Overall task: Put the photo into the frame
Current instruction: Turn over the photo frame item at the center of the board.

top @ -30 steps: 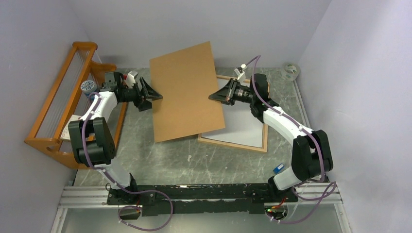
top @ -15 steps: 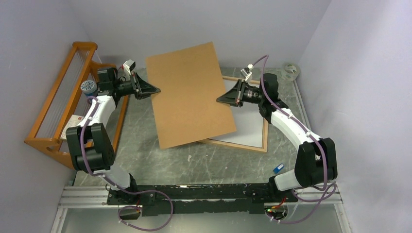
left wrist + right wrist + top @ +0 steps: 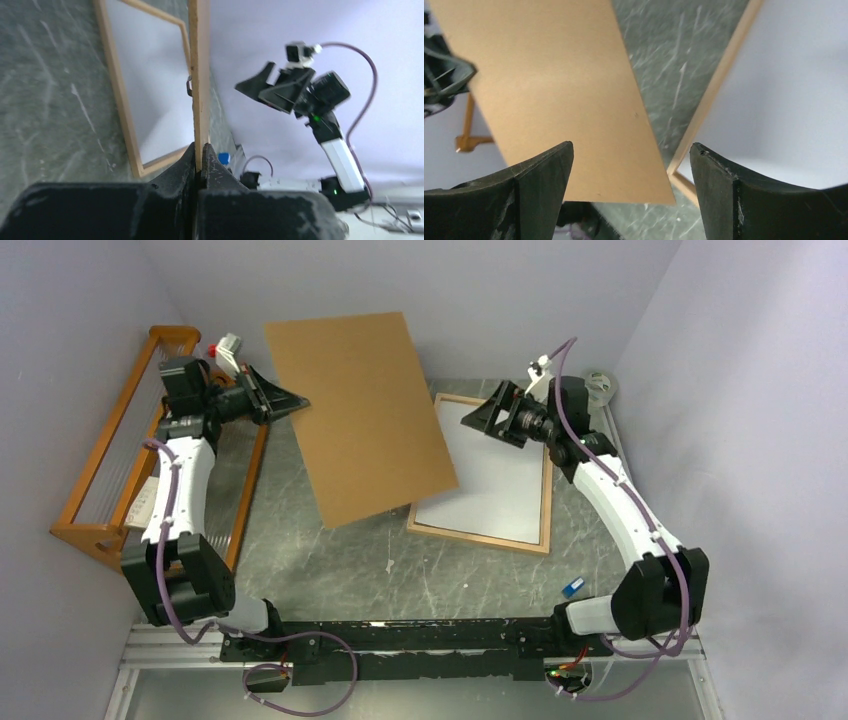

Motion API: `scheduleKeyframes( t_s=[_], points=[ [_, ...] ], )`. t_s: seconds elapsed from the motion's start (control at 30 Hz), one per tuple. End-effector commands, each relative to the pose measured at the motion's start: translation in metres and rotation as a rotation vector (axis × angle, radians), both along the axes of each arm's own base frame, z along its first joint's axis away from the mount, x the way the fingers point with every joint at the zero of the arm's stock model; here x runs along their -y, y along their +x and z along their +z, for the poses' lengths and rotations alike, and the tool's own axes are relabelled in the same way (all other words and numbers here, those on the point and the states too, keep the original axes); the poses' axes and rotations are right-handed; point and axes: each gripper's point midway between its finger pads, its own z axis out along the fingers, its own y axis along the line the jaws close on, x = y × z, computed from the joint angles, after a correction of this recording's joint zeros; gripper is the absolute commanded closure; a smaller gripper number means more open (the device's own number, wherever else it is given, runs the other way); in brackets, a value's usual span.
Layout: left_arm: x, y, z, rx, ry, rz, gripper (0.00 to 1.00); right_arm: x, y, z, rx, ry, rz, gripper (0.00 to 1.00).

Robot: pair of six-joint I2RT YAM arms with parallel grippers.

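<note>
My right gripper is over the frame (image 3: 546, 502), and the near edge of the brown backing board (image 3: 360, 420) hangs free. Next I will swing my right gripper away from there and turn its fingers onto that edge.
The light-wood frame (image 3: 546, 502) lies flat on the table at centre right, and a plain white surface (image 3: 490, 480) fills its inside. The photo is not in view. A brown backing board (image 3: 360, 420) hangs tilted above the frame's left side. My left gripper (image 3: 298, 400) is shut on the board's left edge; the left wrist view shows that edge (image 3: 199, 75) pinched between the jaws (image 3: 200, 149). My right gripper (image 3: 472, 420) stands open to the right of the board, apart from it. In its own view the gripper (image 3: 631, 150) is empty, with the board (image 3: 549, 75) and frame rim (image 3: 719, 80) beyond.
An orange wooden rack (image 3: 110, 475) stands along the left wall, close behind my left arm. A tape roll (image 3: 598, 386) sits in the far right corner. A small blue object (image 3: 572, 588) lies near the right arm's base. Walls close in on three sides.
My right gripper has opened, let go of the backing board and drawn back to the right. My left gripper has shut on the board and carried it up and left, uncovering more of the frame.
</note>
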Motion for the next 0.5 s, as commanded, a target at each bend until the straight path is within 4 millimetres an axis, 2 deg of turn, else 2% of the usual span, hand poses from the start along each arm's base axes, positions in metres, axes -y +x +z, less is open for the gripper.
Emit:
scheduleKeyframes(
  t_s=[0.0, 0.1, 0.2, 0.3, 0.37, 0.43, 0.47],
  points=[
    [-0.024, -0.006, 0.044, 0.114, 0.126, 0.17, 0.97, 0.041, 0.017, 0.046, 0.157, -0.163, -0.222, 0.09],
    [-0.044, -0.001, 0.047, 0.102, 0.24, 0.308, 0.97, 0.045, 0.014, 0.06, 0.186, -0.195, -0.288, 0.09],
    [-0.072, 0.006, 0.044, 0.062, 0.372, 0.47, 0.98, 0.037, 0.009, 0.071, 0.23, -0.246, -0.34, 0.09],
    [-0.098, 0.009, 0.042, 0.015, 0.47, 0.606, 0.98, 0.013, 0.003, 0.077, 0.266, -0.294, -0.35, 0.1],
    [-0.108, 0.01, 0.043, -0.015, 0.496, 0.666, 0.97, -0.009, -0.001, 0.081, 0.286, -0.31, -0.34, 0.11],
    [-0.116, 0.011, 0.042, -0.049, 0.514, 0.718, 0.97, -0.037, -0.006, 0.082, 0.312, -0.335, -0.312, 0.12],
    [-0.12, 0.011, 0.041, -0.071, 0.523, 0.746, 0.97, -0.057, -0.013, 0.083, 0.328, -0.344, -0.278, 0.12]
  ],
)
